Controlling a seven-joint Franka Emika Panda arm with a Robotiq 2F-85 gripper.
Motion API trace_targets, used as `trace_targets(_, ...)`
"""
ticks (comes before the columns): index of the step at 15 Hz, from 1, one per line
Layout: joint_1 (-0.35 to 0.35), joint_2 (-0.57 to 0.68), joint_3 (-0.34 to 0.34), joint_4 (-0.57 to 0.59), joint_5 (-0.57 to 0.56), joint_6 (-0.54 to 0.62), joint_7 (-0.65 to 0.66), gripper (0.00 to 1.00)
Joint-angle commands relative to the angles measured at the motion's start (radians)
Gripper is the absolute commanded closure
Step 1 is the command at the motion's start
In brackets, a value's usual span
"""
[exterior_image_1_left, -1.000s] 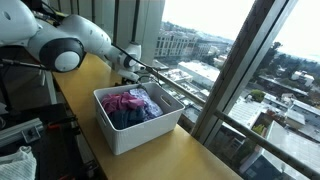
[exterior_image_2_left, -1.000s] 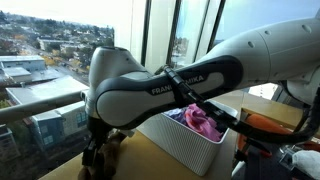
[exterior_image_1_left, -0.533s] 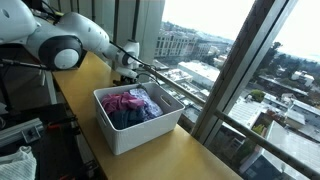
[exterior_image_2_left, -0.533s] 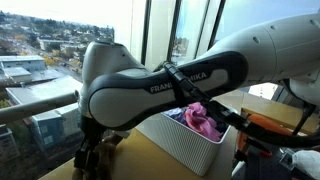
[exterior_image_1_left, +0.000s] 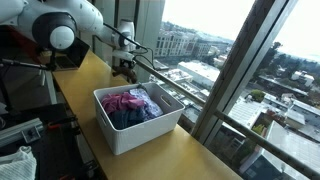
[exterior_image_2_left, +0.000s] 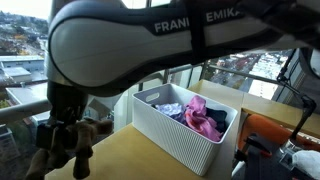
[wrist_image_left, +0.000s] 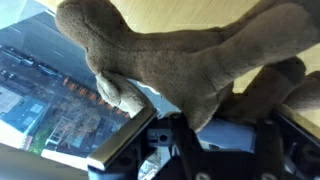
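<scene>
The white bin (exterior_image_1_left: 135, 135) stands along the window from my gripper, so I will raise the low-hanging toy over the bin's rim, then lower it and let go among the clothes.
My gripper (exterior_image_1_left: 124, 66) is shut on a brown plush toy (wrist_image_left: 180, 50) and holds it in the air above the far end of the wooden table (exterior_image_1_left: 190, 155), close to the window. In the wrist view the toy fills the upper frame, with its limbs hanging over my dark fingers (wrist_image_left: 200, 140). In an exterior view my gripper (exterior_image_2_left: 62, 140) is large in the foreground, with the toy (exterior_image_2_left: 92, 130) showing beside it. A white bin (exterior_image_1_left: 135, 135) stands just beside my gripper on the table.
The white bin (exterior_image_2_left: 175, 140) holds pink and blue clothes (exterior_image_2_left: 200, 115). Tall window panes with metal frames (exterior_image_1_left: 225, 85) run along the table's long edge. Black equipment and cables (exterior_image_1_left: 20, 125) sit on the table's other side.
My arm has risen with the plush toy, lifting it off the table near the window. In an exterior view the gripper has come much closer to the camera.
</scene>
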Motion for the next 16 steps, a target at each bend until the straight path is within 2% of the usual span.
trace_targets(1, 0.01, -0.189, -0.039, -0.187, -0.045, 0.025, 0.082, 1.0)
trace_targets(8, -0.028, -0.459, -0.114, -0.488, -0.126, 0.043, 0.213, 1.0)
trace_targets(11, -0.069, -0.554, -0.141, -0.627, -0.125, 0.063, 0.241, 1.0)
trace_targets(16, -0.158, -0.7, -0.18, -0.876, -0.115, 0.159, 0.262, 1.0)
